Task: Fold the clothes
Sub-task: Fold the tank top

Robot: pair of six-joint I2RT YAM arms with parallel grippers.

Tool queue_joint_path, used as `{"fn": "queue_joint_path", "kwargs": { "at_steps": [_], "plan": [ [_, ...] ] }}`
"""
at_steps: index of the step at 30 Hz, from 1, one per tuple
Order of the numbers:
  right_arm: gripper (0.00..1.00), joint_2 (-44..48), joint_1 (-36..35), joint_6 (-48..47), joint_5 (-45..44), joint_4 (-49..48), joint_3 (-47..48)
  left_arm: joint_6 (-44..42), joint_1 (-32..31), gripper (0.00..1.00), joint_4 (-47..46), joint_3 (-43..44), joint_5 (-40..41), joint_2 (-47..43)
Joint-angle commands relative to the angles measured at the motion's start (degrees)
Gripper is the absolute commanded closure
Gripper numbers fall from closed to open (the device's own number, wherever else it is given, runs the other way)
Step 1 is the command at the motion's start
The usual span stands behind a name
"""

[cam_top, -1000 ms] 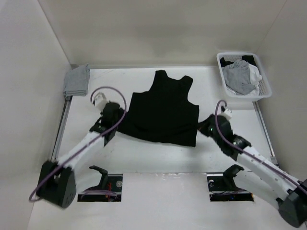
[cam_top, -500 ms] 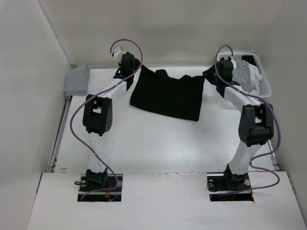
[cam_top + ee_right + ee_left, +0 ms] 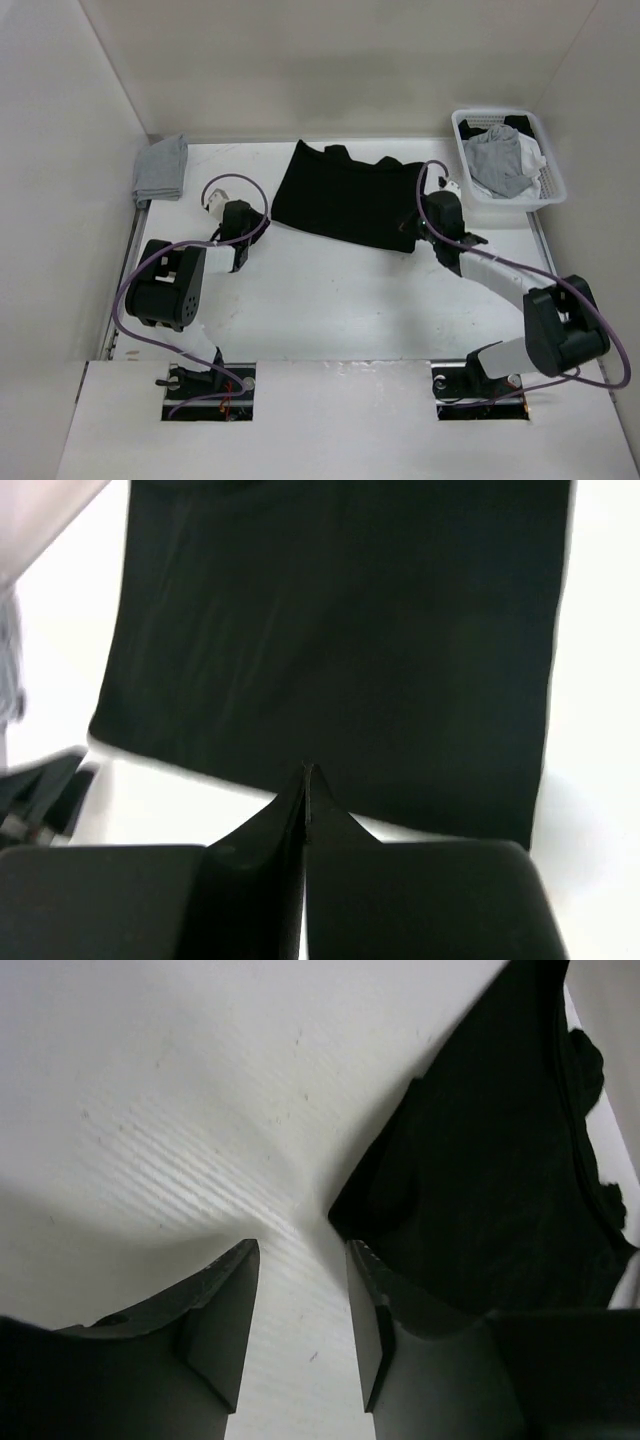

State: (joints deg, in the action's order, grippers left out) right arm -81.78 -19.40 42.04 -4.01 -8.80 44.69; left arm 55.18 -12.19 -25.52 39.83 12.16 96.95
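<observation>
I should next move my left gripper to the right in the left wrist view, onto the shirt's nearest corner (image 3: 275, 215) (image 3: 348, 1214), and then close it, because its fingers are on either side of bare table.
The black tank top (image 3: 345, 200) lies folded in half across the back middle of the white table (image 3: 330, 300), rumpled along its far edge. My left gripper (image 3: 240, 250) hangs low over the table just left of the shirt's near left corner. In the left wrist view its jaws (image 3: 300, 1250) stand open with only bare table between them, and the shirt (image 3: 500, 1160) is off to the right. My right gripper (image 3: 420, 232) is at the shirt's near right corner. In the right wrist view it (image 3: 307, 772) is shut, raised above the near edge of the shirt (image 3: 340, 630), with nothing seen between the fingers.
A small grey folded cloth (image 3: 160, 168) lies at the back left corner. A white basket (image 3: 555, 190) with grey and white garments stands at the back right. Metal rails (image 3: 125, 270) run along the table's left and right sides. White walls enclose the table.
The shirt's near half was carried over to the far edge and let go, leaving it folded. Both arms then drew back toward the near corners. The left jaws opened; the right opened, then shut.
</observation>
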Motion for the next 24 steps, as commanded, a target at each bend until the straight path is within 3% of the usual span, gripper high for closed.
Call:
{"fn": "queue_joint_path", "kwargs": {
  "at_steps": [1,9,17,24],
  "plan": [
    [0.97,5.65,-0.94,0.41,-1.79,-7.2,-5.21,5.54,1.16,0.6,-13.13,-3.44,-8.1,-0.89],
    [0.91,11.55,-1.65,0.41,-0.65,-7.55,-13.92,7.49,0.63,0.59,-22.55,-6.88,-11.11,1.05],
    [0.88,11.9,-0.95,0.41,0.14,-7.9,-14.98,7.84,1.51,0.71,-22.03,-1.69,-10.67,8.69],
    [0.75,10.59,-0.95,1.9,-0.47,-9.22,-17.87,7.66,1.68,0.76,-20.01,0.68,-8.12,9.84]
  ]
}}
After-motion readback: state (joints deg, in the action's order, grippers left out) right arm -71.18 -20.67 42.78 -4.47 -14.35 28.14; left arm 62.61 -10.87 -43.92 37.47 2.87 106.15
